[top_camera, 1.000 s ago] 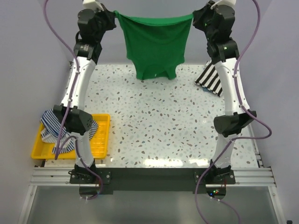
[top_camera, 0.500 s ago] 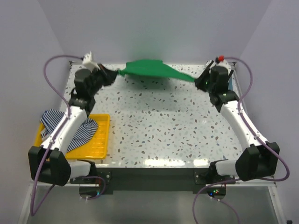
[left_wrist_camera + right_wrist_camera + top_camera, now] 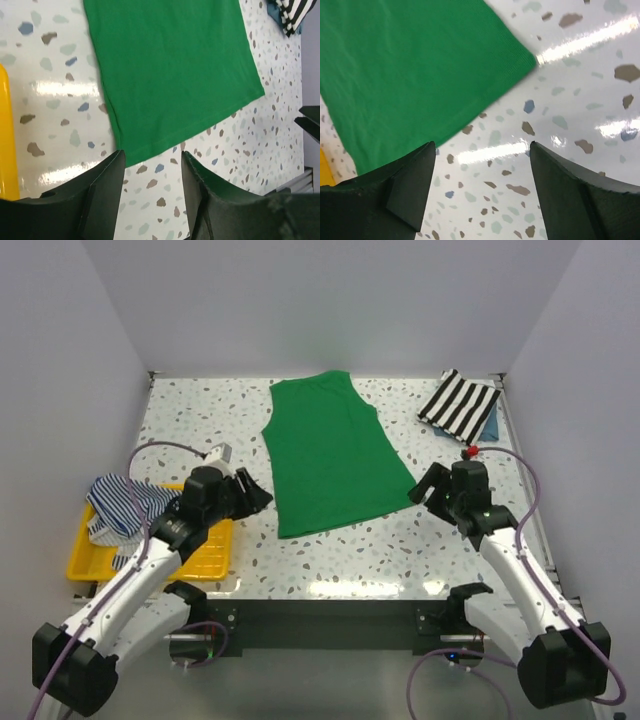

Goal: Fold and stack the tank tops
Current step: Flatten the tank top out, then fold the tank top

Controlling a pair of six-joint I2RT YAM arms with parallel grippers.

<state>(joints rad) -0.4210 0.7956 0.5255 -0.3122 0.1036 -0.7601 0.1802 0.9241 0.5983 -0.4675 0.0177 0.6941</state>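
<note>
The green tank top's hem corner nearest the tray is below the robot's right gripper, to the gripper's left in the top view, so the right gripper will next move across and down onto that corner.
The bright green tank top (image 3: 330, 455) lies spread flat on the middle of the table, hem toward me. The navy-and-white striped tank top (image 3: 118, 508) sits bunched in the yellow tray (image 3: 215, 545) at the left. My left gripper (image 3: 262, 497) is open just off the hem's left corner, holding nothing; in the left wrist view the green tank top (image 3: 170, 70) lies just ahead of the left gripper (image 3: 150, 160). My right gripper (image 3: 417, 490) is open beside the hem's right corner. In the right wrist view the green tank top (image 3: 410, 65) is ahead and left of the empty right gripper (image 3: 482, 150).
A folded cloth with broad black-and-white stripes (image 3: 460, 405) lies at the back right corner on something blue, and shows in the left wrist view as the striped cloth (image 3: 292, 12). The yellow tray's rim (image 3: 5, 140) is left of my left gripper. Walls close the table's back and sides.
Both arms swung the green tank top down from hanging in the air to flat on the table, let go of its hem corners and opened.
</note>
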